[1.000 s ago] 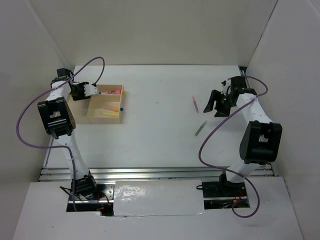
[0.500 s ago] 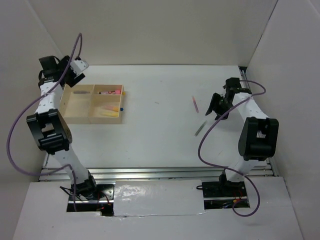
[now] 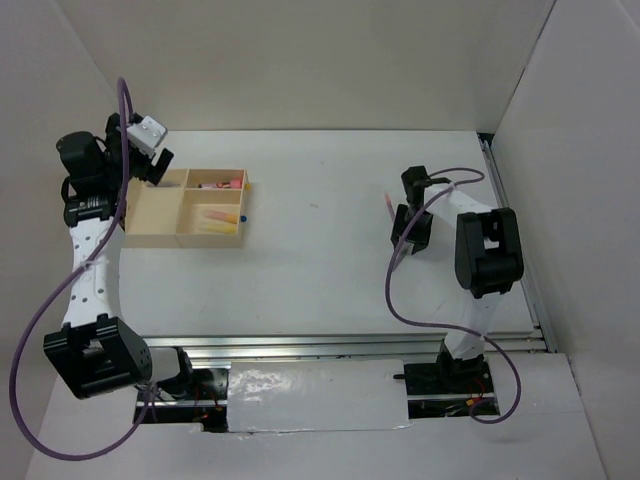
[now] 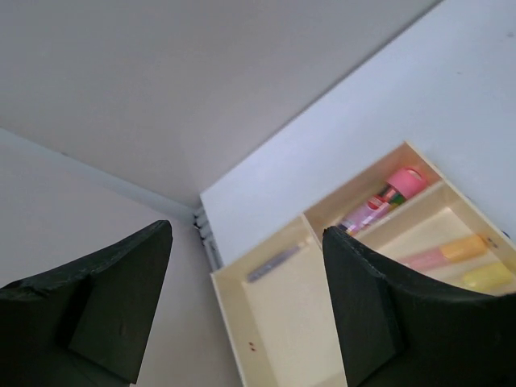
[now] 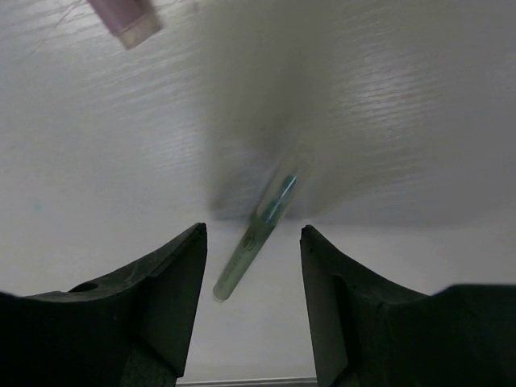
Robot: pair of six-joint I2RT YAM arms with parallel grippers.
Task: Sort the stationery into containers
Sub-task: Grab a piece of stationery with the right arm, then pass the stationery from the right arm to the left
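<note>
The right gripper straddles the grey-green pen, so the left gripper should next swing across to the pen's capless end, which lies to the left gripper's right in the top view.
The pale wooden tray [image 3: 210, 240] sits at the far left. It holds a pink highlighter [image 3: 222, 184], yellow markers [image 3: 218, 217] and, in the left wrist view, a thin grey pen [image 4: 274, 262] in the tray's [image 4: 230, 322] end compartment. My left gripper [image 3: 152, 163] is open and empty, raised above the tray's far left corner [image 4: 246, 242]. My right gripper [image 3: 408, 232] is open and low over the table. A grey-green pen [image 5: 258, 234] lies between its fingers [image 5: 254, 242], untouched. A thin pink pen [image 3: 388, 207] lies just beyond; its end shows in the right wrist view [image 5: 125, 16].
White walls close in the table on the left, back and right. A metal rail [image 3: 300, 347] runs along the near edge. A small blue spot [image 3: 243, 215] sits at the tray's right wall.
My left gripper has lifted up and back away from the tray toward the far left corner. My right gripper has swung left and down over the grey-green pen.
</note>
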